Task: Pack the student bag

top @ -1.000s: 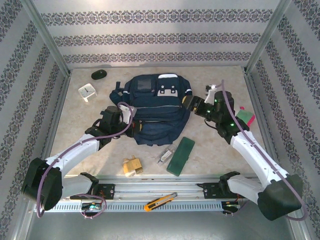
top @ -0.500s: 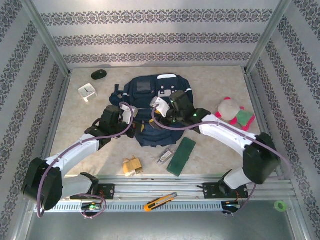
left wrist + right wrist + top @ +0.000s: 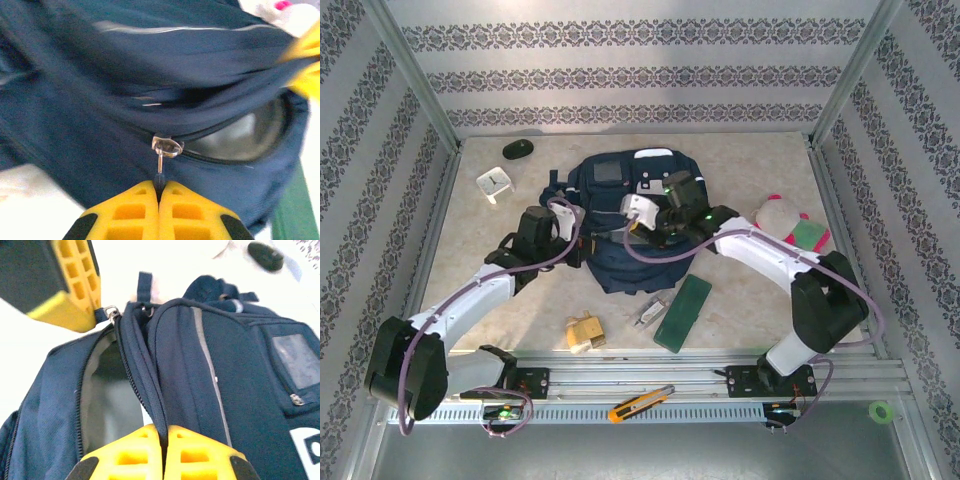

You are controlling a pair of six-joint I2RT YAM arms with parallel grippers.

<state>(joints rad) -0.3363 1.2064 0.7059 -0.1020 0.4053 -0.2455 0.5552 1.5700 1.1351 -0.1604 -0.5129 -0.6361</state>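
Note:
The main zip is only partly open. My left gripper will next pull the dark tab outward toward the bag's strap corner (image 3: 558, 188) and then let go of it.
The student bag (image 3: 632, 222), a dark navy backpack, lies in the middle of the table with its main zip partly undone and grey lining (image 3: 107, 400) showing. My left gripper (image 3: 580, 238) sits at the bag's left side, shut on the dark tab of the zip pull (image 3: 160, 176) just below the silver slider (image 3: 167, 146). My right gripper (image 3: 632, 230) reaches over the bag from the right. It is shut on the upper edge of the bag's opening (image 3: 164, 432), holding that flap up. The left fingers (image 3: 75, 285) show at the far end of the opening.
A plush toy (image 3: 783, 221) lies right of the bag. A green case (image 3: 683, 311), a small clear bottle with a white label (image 3: 648, 313) and wooden blocks (image 3: 585, 332) lie in front of it. A white clock (image 3: 493, 183) and black mouse (image 3: 517, 149) sit far left. An orange knife (image 3: 640, 402) rests on the rail.
My right arm swung from beside the plush toy over to the bag and shut on the edge of its opening. The left gripper shifted slightly sideways, still holding the zip pull.

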